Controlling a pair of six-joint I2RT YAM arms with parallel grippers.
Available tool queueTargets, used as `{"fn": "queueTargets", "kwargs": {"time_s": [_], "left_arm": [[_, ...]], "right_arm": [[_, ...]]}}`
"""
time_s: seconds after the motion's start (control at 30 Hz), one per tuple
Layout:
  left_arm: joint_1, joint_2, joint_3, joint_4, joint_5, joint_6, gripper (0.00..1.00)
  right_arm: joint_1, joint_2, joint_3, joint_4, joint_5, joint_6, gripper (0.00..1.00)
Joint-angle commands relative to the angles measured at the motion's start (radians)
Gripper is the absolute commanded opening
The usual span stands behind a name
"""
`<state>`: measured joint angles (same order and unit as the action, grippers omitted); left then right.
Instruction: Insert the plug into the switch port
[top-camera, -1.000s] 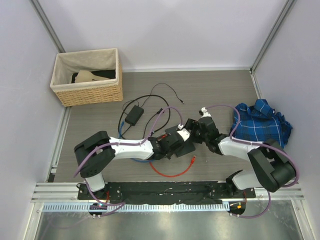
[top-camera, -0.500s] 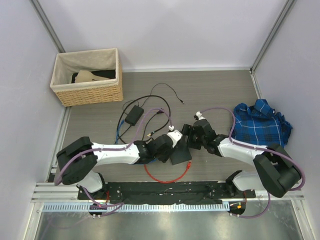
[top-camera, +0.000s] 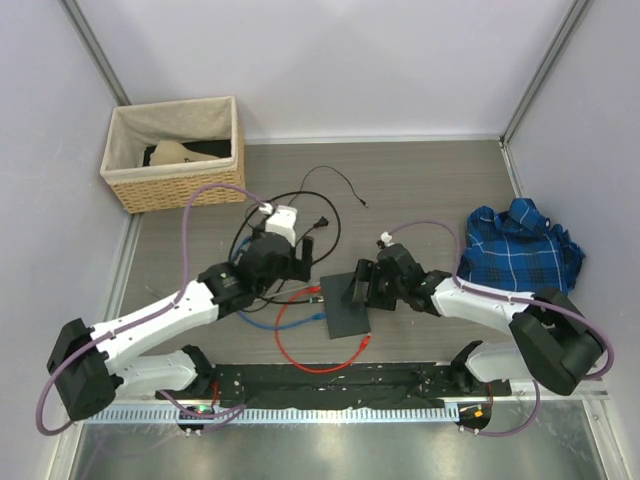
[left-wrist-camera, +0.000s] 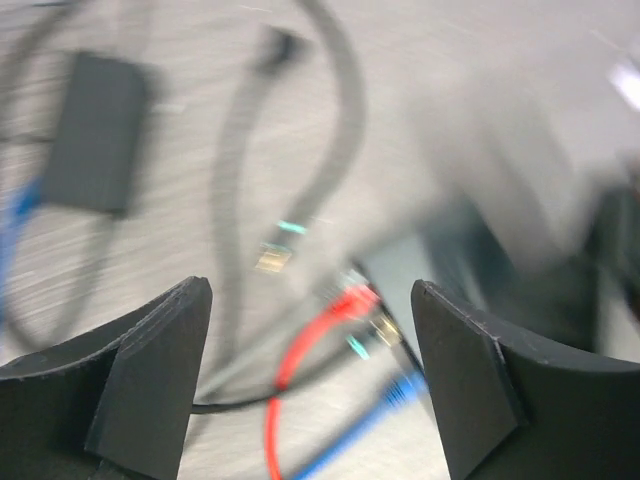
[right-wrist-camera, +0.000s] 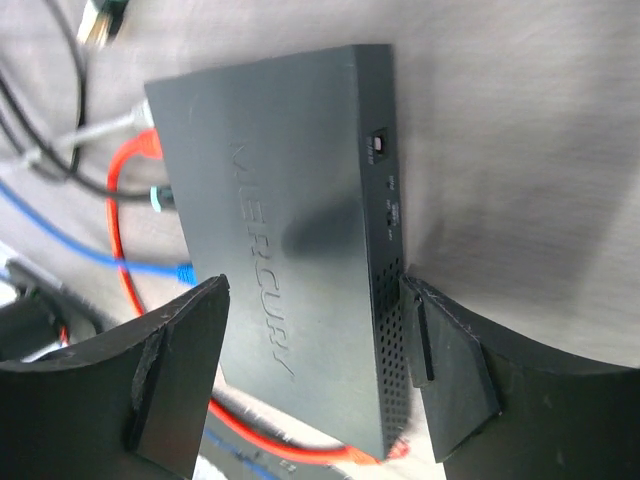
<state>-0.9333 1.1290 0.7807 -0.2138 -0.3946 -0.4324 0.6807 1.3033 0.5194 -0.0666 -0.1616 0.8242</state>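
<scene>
The thin black cord's plug (top-camera: 364, 204) lies unplugged on the table, so my right gripper will next lift off the switch (top-camera: 345, 308), move outward and come down onto the plug.
The switch (top-camera: 345, 308) is a flat dark box lying on the table in the top view. Its port edge faces left. A red cable's plug (left-wrist-camera: 355, 300) meets that edge (right-wrist-camera: 148, 148); I cannot tell how deep it sits. My left gripper (top-camera: 297, 255) hangs raised to the left of the switch, open (left-wrist-camera: 310, 300) and empty. My right gripper (top-camera: 362, 285) is open at the switch's right edge. One of its fingers (right-wrist-camera: 440, 370) touches the vented side. The other finger (right-wrist-camera: 170, 370) is above the switch's top face.
A blue cable (top-camera: 285, 322) and grey and black cords lie left of the switch. The black power brick (left-wrist-camera: 95, 130) sits under the left arm. A wicker basket (top-camera: 175, 150) stands at the back left, and a blue plaid cloth (top-camera: 520, 248) lies at the right.
My left gripper has opened, let go at the switch's port edge, and lifted back to the left. The switch has slid slightly toward the front. The right gripper stays at the switch.
</scene>
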Motion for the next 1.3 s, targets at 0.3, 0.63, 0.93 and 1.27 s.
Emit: {"fn": "queueTargets", "kwargs": {"time_s": [0.3,0.63,0.93,1.27], "left_arm": [[0.398,0.069,0.193,-0.263,0.071,0.052,0.88],[0.455,0.326,0.334,-0.280,0.112,0.207,0.90],[0.516,0.575,0.525,-0.288,0.166,0.277,0.90],[0.519,0.738,0.620,-0.305,0.215,0.255,0.91]], "right_arm": [[0.171,0.272,0.283,0.111,-0.096,0.015,0.75],[0.093,-0.001,0.266,-0.180,0.218,-0.247,0.78],[-0.078,-0.203,0.131,-0.226,0.206,-0.275,0.78],[-0.181,-0.121,0.275,-0.225,0.327,-0.431,0.74]]}}
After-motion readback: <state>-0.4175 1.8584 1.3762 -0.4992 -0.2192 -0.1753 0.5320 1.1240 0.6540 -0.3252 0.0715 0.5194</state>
